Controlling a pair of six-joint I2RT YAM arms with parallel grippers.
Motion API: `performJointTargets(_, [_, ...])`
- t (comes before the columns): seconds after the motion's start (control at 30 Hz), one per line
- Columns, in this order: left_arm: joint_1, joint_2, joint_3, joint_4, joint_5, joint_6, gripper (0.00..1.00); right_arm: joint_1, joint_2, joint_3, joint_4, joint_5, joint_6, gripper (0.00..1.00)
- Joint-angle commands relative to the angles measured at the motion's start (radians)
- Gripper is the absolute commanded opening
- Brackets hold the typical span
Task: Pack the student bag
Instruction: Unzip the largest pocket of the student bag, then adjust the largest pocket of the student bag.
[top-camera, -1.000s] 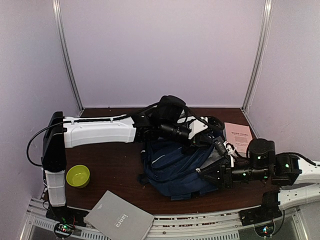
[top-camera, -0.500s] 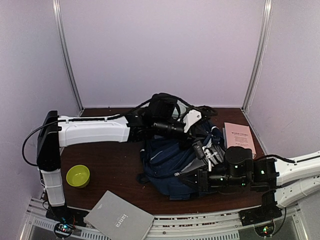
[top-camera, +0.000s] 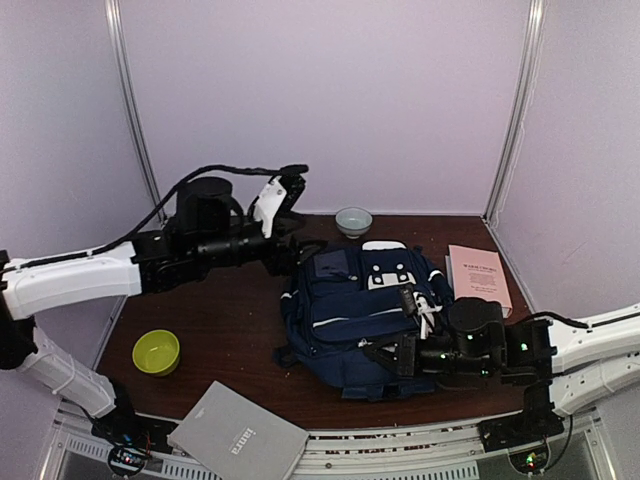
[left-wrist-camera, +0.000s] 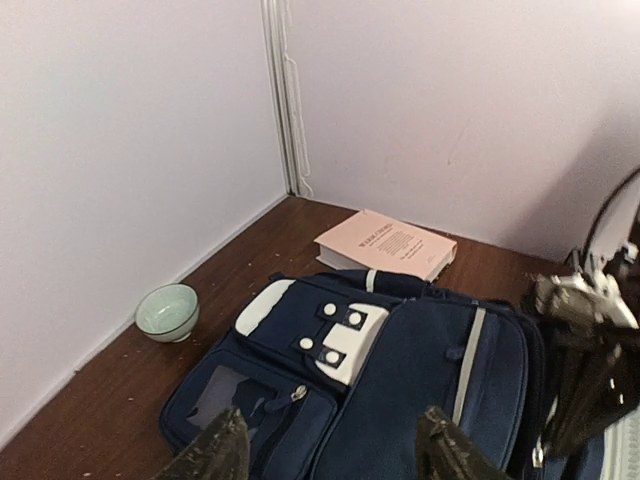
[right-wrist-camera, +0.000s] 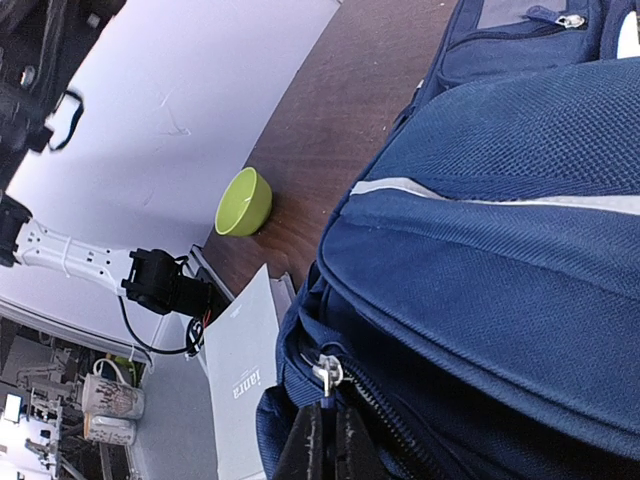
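The zip's seam leads to the bag's near corner, so next my right gripper should go to the left in the top view toward that corner and release the zip's tab.
The student bag (top-camera: 350, 305) is a navy backpack with thin white stripes, lying flat on the table, front up. My left gripper (top-camera: 294, 188) hangs open above and to the left of its top end. In the left wrist view its two fingertips (left-wrist-camera: 216, 455) stand wide apart over the bag (left-wrist-camera: 420, 350) with nothing between them. My right gripper (top-camera: 380, 352) is low against the bag's near side. In the right wrist view the right gripper (right-wrist-camera: 325, 440) is shut on the small tab of the silver zip pull (right-wrist-camera: 324, 374) on the bag (right-wrist-camera: 500, 240).
A pink book (top-camera: 478, 275) lies right of the bag, by the back right corner. A pale green bowl (top-camera: 352, 220) stands behind the bag by the back wall. A lime bowl (top-camera: 156, 351) and a grey notebook (top-camera: 238, 437) lie at the front left.
My left gripper opened, let go of the bag's top and drew back up and to the left. The bag's top dropped flat. My right gripper slid left along the near side, still shut.
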Motion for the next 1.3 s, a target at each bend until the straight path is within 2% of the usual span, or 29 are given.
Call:
performJointTargets(0.0, [-0.079, -0.184, -0.251, 0.074, -0.115, 0.042, 0.53, -0.06, 0.05, 0.037, 0.129, 0.022, 0.106, 0.0])
performJointTargets(0.07, [-0.21, -0.229, -0.36, 0.129, -0.267, 0.193, 0.46, -0.069, 0.08, 0.056, 0.141, 0.018, 0.119, 0.0])
performJointTargets(0.13, [-0.345, -0.21, -0.426, 0.198, -0.422, 0.331, 0.46, -0.076, 0.109, 0.089, 0.144, 0.016, 0.128, 0.0])
performJointTargets(0.2, [-0.386, -0.162, -0.431, 0.231, -0.477, 0.349, 0.46, -0.078, 0.131, 0.148, 0.096, 0.035, 0.096, 0.0])
performJointTargets(0.23, [-0.387, -0.138, -0.429, 0.25, -0.489, 0.341, 0.46, -0.076, 0.141, 0.192, 0.019, 0.048, 0.06, 0.0])
performJointTargets(0.33, [-0.387, -0.071, -0.429, 0.336, -0.428, 0.373, 0.45, -0.045, 0.169, 0.317, -0.165, 0.145, -0.052, 0.0])
performJointTargets(0.4, [-0.387, -0.016, -0.413, 0.349, -0.36, 0.397, 0.46, -0.038, 0.177, 0.319, -0.184, 0.163, -0.059, 0.0])
performJointTargets(0.53, [-0.387, 0.102, -0.36, 0.336, -0.34, 0.432, 0.49, -0.037, 0.188, 0.273, -0.112, 0.15, -0.031, 0.0])
performJointTargets(0.6, [-0.387, 0.123, -0.352, 0.328, -0.301, 0.44, 0.47, -0.035, 0.199, 0.27, -0.103, 0.15, -0.027, 0.0])
performJointTargets(0.67, [-0.389, 0.13, -0.362, 0.328, -0.244, 0.458, 0.42, -0.037, 0.206, 0.261, -0.079, 0.148, -0.027, 0.0])
performJointTargets(0.77, [-0.407, 0.146, -0.377, 0.315, -0.238, 0.505, 0.36, -0.046, 0.208, 0.271, -0.058, 0.164, -0.039, 0.0])
performJointTargets(0.87, [-0.435, 0.149, -0.39, 0.314, -0.225, 0.552, 0.36, -0.069, 0.221, 0.281, -0.052, 0.177, -0.043, 0.0])
performJointTargets(1.1, [-0.455, 0.189, -0.366, 0.305, -0.281, 0.59, 0.36, -0.105, 0.274, 0.244, 0.096, 0.163, 0.024, 0.0])
performJointTargets(1.27, [-0.465, 0.114, -0.371, 0.304, -0.263, 0.547, 0.33, -0.105, 0.324, 0.27, 0.111, 0.133, 0.017, 0.0])
